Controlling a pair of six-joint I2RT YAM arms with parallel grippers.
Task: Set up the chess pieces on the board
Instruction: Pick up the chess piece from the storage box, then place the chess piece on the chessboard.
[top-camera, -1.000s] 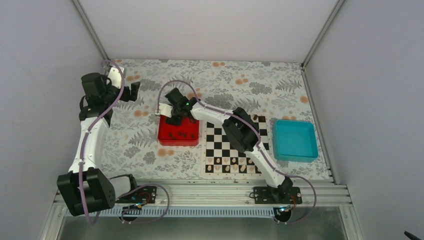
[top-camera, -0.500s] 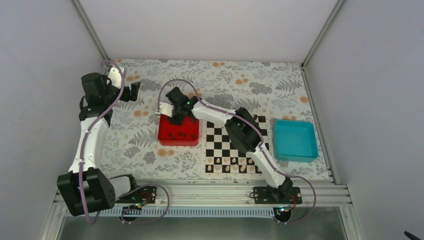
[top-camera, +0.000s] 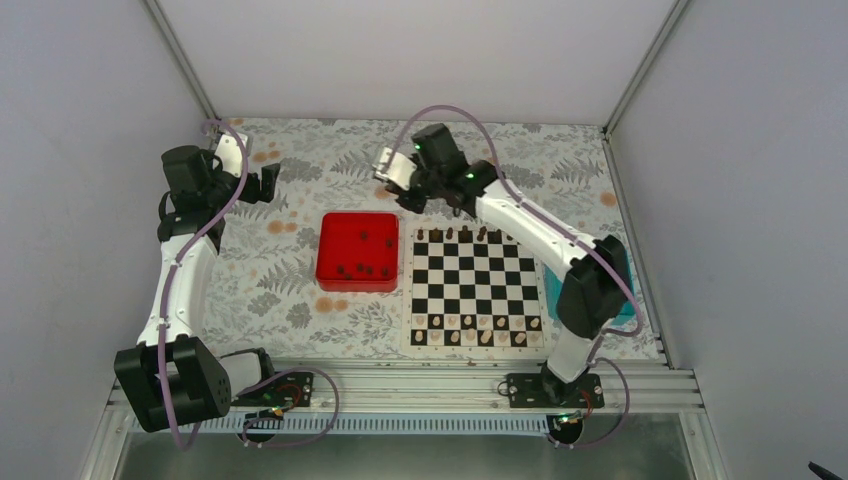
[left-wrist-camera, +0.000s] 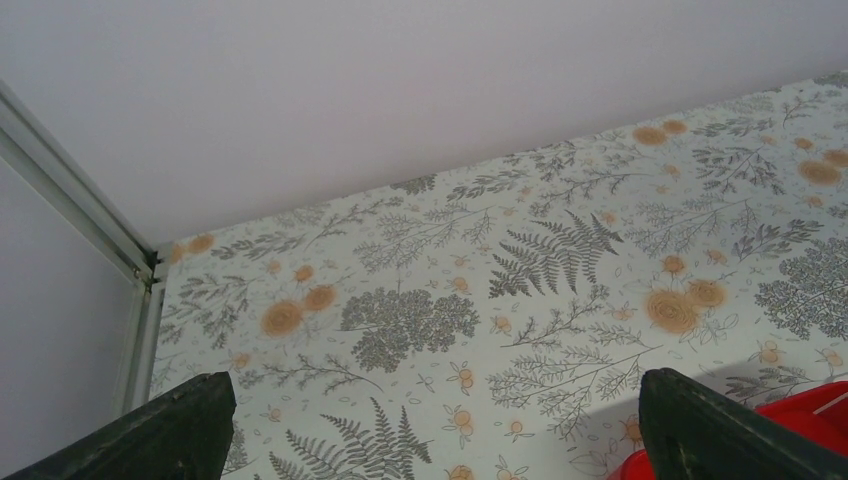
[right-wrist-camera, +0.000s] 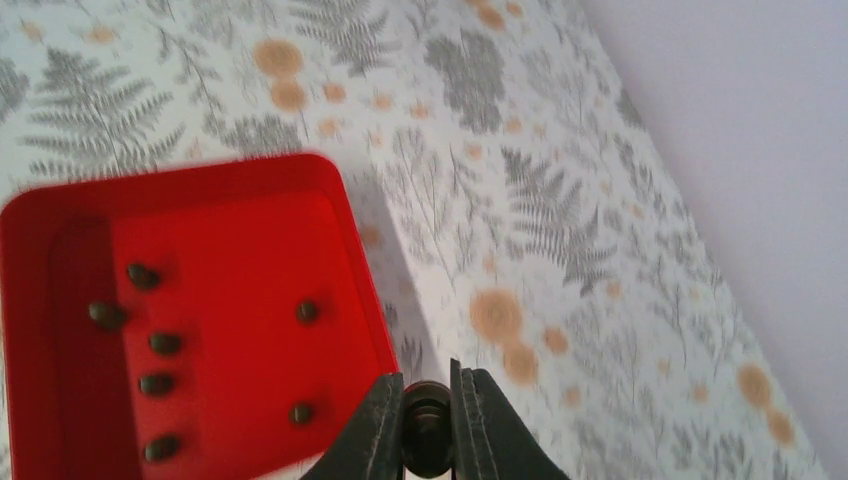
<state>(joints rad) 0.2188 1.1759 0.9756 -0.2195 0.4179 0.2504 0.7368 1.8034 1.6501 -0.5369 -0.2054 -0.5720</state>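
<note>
The robot's right gripper needs to move back and down over the dark square (top-camera: 421, 249) before the far row's tray-side piece and release the dark piece, because that square is bare.
The board (top-camera: 476, 288) lies right of the red tray (top-camera: 358, 251). Several dark chess pieces (top-camera: 466, 235) stand along the board's far row, and several more lie loose in the red tray (right-wrist-camera: 160, 345). Pale pieces line the board's near rows. My right gripper (right-wrist-camera: 428, 420) is shut on a dark chess piece (right-wrist-camera: 428, 428), raised beyond the tray's far right corner; in the top view it (top-camera: 408, 197) is above the table behind the gap between tray and board. My left gripper (left-wrist-camera: 430, 440) is open and empty over the far left of the table, its fingers (left-wrist-camera: 175, 425) wide apart.
A teal tray (top-camera: 590, 279) sits right of the board, partly behind my right arm. The floral tablecloth (top-camera: 300, 200) covers the table. Walls close in the left, far and right sides. The red tray's corner (left-wrist-camera: 820, 440) shows in the left wrist view.
My right gripper has lifted out of the red tray with a dark piece and swung up and right, to behind the board's far left corner. The left arm has not moved.
</note>
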